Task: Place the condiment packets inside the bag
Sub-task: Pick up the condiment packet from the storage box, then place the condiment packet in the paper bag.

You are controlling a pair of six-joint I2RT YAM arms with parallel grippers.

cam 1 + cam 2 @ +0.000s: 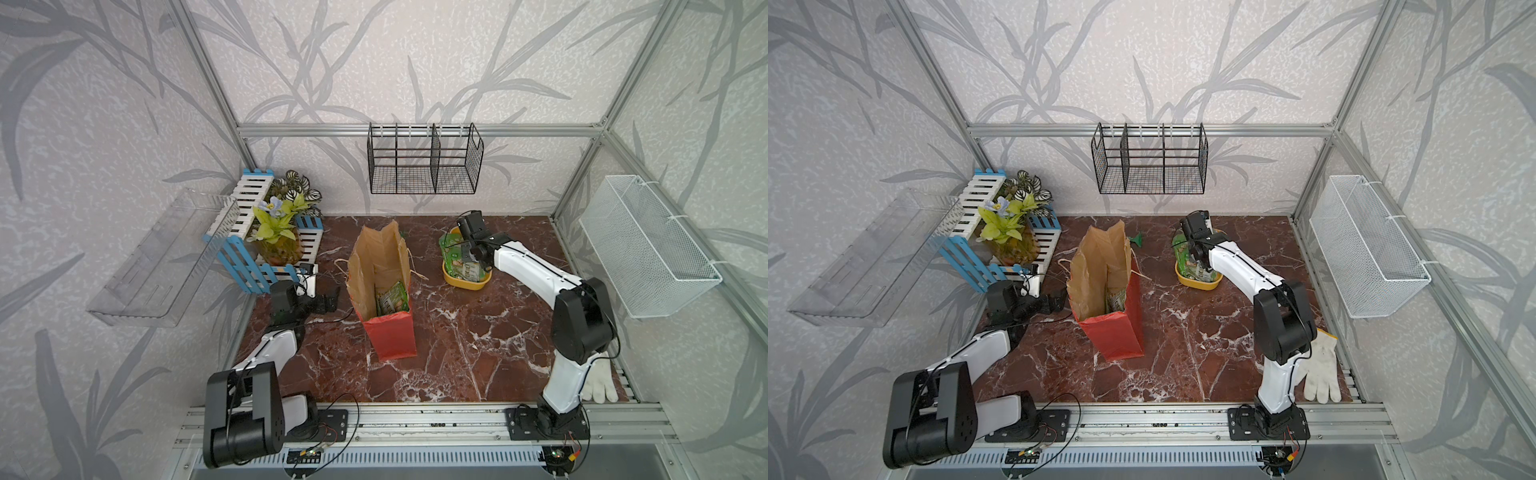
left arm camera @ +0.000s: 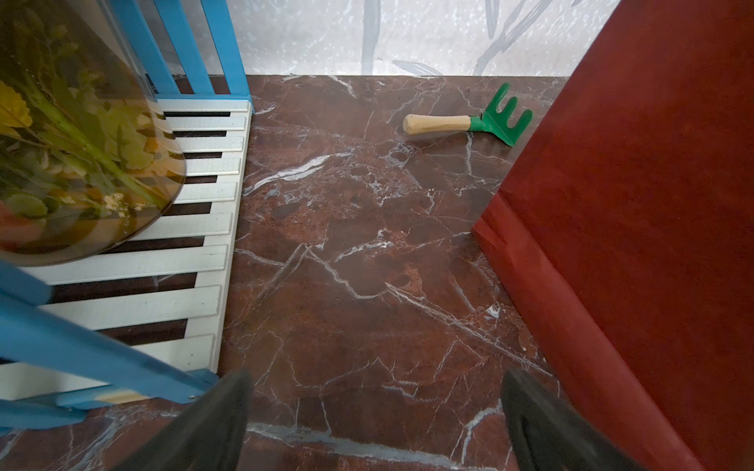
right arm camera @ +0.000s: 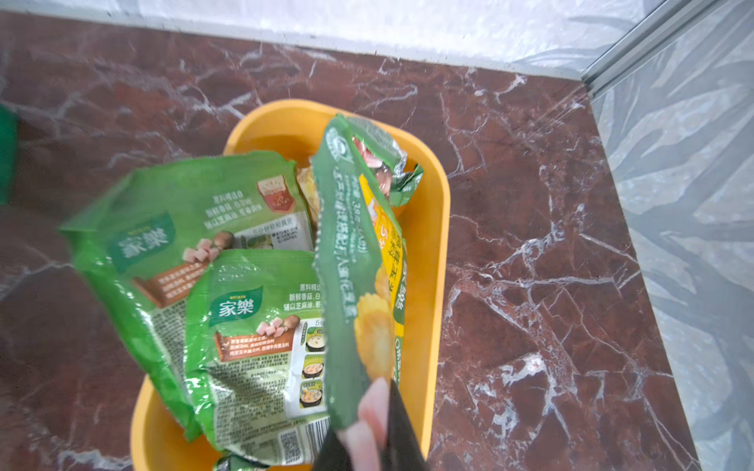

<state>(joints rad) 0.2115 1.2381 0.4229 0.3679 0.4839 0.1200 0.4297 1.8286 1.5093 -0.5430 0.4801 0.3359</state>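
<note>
My right gripper rises from the yellow tub (image 1: 465,284) next and moves over the bag's opening (image 1: 382,276) to release the packet, because the bag's sides stand tall.
The bag (image 1: 390,332) (image 1: 1113,336) stands open mid-table, red outside and brown inside, with one green packet (image 1: 392,297) at its bottom. Several green condiment packets (image 1: 459,257) (image 3: 183,228) lie in a yellow tub (image 1: 465,284) (image 3: 428,244) at the back right. My right gripper (image 3: 383,391) (image 1: 471,253) is over the tub, shut on the edge of one packet (image 3: 351,265) that stands on edge above the others. My left gripper (image 2: 375,379) (image 1: 332,299) is open and holds nothing, just left of the bag's red side (image 2: 632,204).
A green hand rake (image 2: 461,122) (image 1: 1136,240) lies behind the bag. A blue-and-white slatted crate (image 1: 266,245) with a plant vase sits back left. A white glove (image 1: 598,380) lies front right. A black wire rack (image 1: 424,162) and a white mesh basket (image 1: 648,245) hang on the walls.
</note>
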